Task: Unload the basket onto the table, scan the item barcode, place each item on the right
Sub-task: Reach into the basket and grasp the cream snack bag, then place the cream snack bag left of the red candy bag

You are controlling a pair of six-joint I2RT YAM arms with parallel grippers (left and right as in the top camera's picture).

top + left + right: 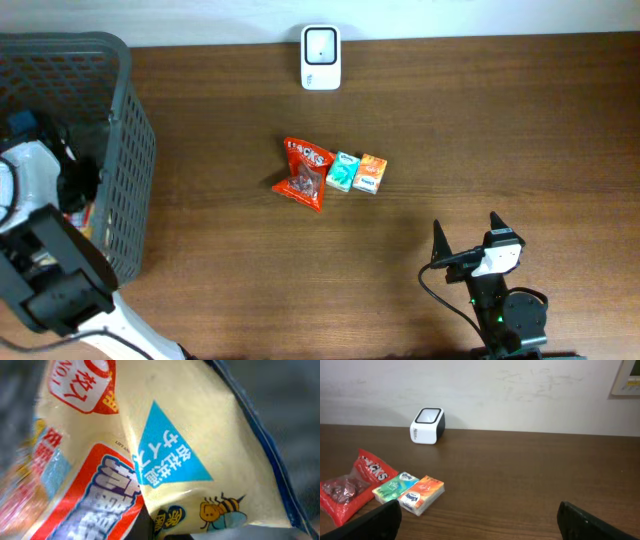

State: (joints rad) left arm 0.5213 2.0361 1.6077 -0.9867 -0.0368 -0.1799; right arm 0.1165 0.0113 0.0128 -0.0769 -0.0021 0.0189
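Observation:
Next, my left gripper rises out of the grey basket, then moves down beside the red candy bag, where the table lies bare (245, 176).
A yellow snack packet (200, 435) with a blue triangle, a bee drawing and a red-and-white label fills the left wrist view. My left gripper (165, 532) is down inside the grey basket (128, 150) and shut on the yellow packet's lower edge; its fingers are mostly hidden. The white barcode scanner (320, 58) stands at the table's far edge, also seen as the scanner (427, 425) in the right wrist view. My right gripper (468, 238) rests open near the front right, nothing between its fingers (585, 522).
A red candy bag (303, 172), a teal tissue pack (343, 172) and an orange tissue pack (370, 173) lie side by side mid-table. The basket holds several more items and takes up the left edge.

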